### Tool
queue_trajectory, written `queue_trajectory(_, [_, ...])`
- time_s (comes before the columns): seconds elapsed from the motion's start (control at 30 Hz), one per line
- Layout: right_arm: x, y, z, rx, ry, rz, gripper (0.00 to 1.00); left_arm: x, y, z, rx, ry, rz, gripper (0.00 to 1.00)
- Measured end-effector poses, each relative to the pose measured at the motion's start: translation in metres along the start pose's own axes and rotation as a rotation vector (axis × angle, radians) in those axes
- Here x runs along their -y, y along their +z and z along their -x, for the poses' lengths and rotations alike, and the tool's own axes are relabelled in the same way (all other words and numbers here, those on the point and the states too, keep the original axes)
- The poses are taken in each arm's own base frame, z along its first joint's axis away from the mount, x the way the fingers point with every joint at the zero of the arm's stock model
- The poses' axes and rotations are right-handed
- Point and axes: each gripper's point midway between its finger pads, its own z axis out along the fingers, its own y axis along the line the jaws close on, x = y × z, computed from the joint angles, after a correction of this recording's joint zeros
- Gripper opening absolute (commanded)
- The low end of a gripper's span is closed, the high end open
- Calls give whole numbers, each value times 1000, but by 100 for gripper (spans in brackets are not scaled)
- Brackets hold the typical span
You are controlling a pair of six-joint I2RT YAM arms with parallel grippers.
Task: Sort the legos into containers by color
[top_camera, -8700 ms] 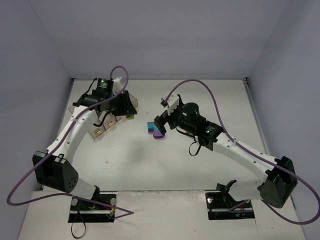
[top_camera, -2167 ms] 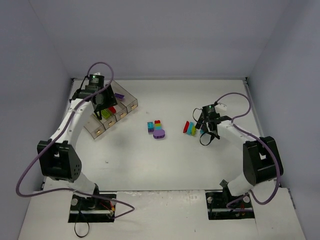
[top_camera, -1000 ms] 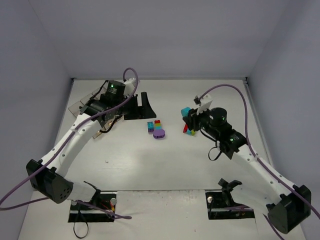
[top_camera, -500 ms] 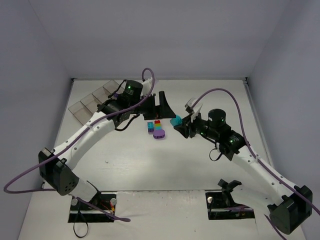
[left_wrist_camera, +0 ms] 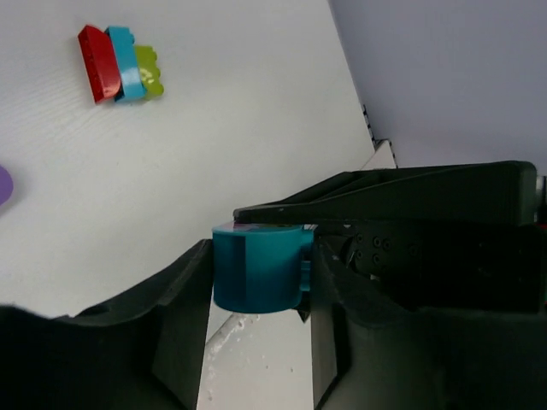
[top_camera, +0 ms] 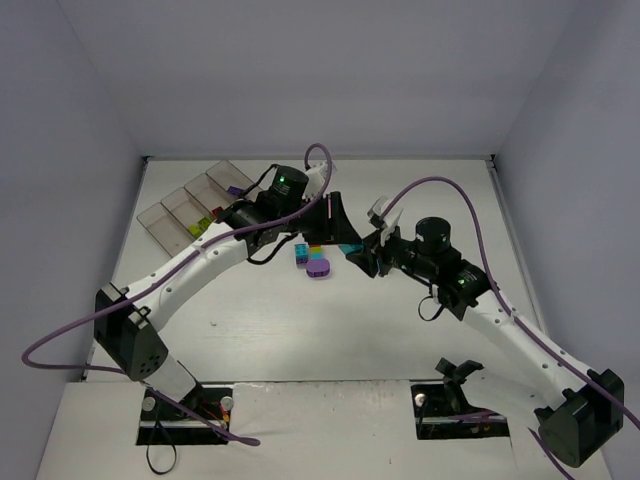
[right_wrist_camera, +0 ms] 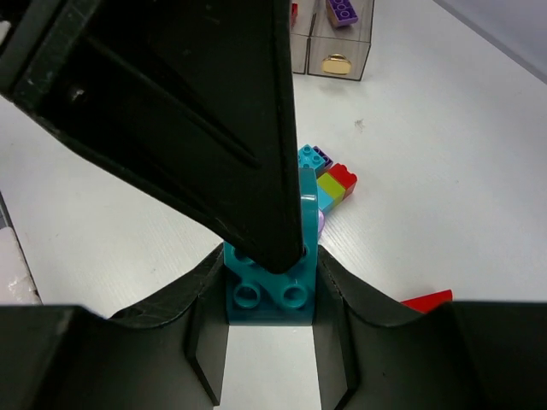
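Observation:
My left gripper swings over the empty end container next, lowers and releases the cyan brick [top_camera: 350,246], since that container lies below and left in the top view.
A cyan brick [top_camera: 350,246] hangs above the table's middle, held by both grippers at once. My left gripper [top_camera: 335,222] reaches in from the left, and in its wrist view the brick [left_wrist_camera: 256,278] sits between its two fingers [left_wrist_camera: 184,316], touching both. My right gripper [right_wrist_camera: 272,265] is shut on the same brick [right_wrist_camera: 272,295], whose studs face its camera. Below lies a small pile of legos [top_camera: 315,258]: red, cyan, lime and a round purple piece. The containers [top_camera: 195,205] stand at the back left, holding lime, red and purple bricks.
A row of red, cyan and lime bricks [left_wrist_camera: 120,73] lies on the table to the right of the pile. A red brick [right_wrist_camera: 427,301] shows beside my right finger. The left arm's black finger [right_wrist_camera: 214,111] fills much of the right wrist view.
My left arm swung from the containers to the centre and its jaws closed in on the cyan brick. The right arm carried that brick leftward and has held still since.

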Motion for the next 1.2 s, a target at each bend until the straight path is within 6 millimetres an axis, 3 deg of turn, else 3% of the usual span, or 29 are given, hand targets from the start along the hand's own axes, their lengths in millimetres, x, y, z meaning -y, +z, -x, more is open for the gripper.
queue_trajectory(0.13, [0, 0, -1, -4, -4, 2, 12, 2, 0, 0, 1, 7, -2, 1])
queue_trajectory(0.2, [0, 0, -1, -4, -6, 3, 28, 2, 0, 0, 1, 8, -1, 0])
queue_trajectory(0.23, [0, 0, -1, -5, -7, 3, 48, 1, 0, 0, 2, 9, 1, 0])
queue_trajectory(0.33, [1, 1, -2, -8, -3, 0, 75, -5, -1, -1, 7, 22, 29, 0])
queue_trajectory(0.47, [5, 3, -3, -18, 5, -19, 87, -29, -11, -1, 23, 25, 109, 0])
queue_trajectory(0.57, [11, 5, -7, -33, 23, -53, 88, -69, -33, 8, 70, -13, 212, 0])
queue_trajectory(0.63, [16, 6, -11, -46, 41, -86, 88, -110, -61, 22, 134, -66, 323, 0])
queue_trajectory(0.77, [29, 4, -15, -61, 86, -170, 88, -197, -142, 51, 314, -178, 625, 0])
queue_trajectory(0.93, [45, 4, -22, -76, 175, -278, 88, -262, -223, 57, 441, -266, 885, 0])
queue_trajectory(1.07, [53, 6, -31, -93, 240, -336, 88, -313, -257, 51, 445, -356, 1029, 0])
queue_trajectory(1.13, [55, 7, -35, -101, 261, -353, 88, -333, -262, 45, 421, -396, 1074, 0])
queue_trajectory(1.2, [56, 7, -39, -106, 277, -368, 88, -362, -258, 35, 362, -453, 1110, 8])
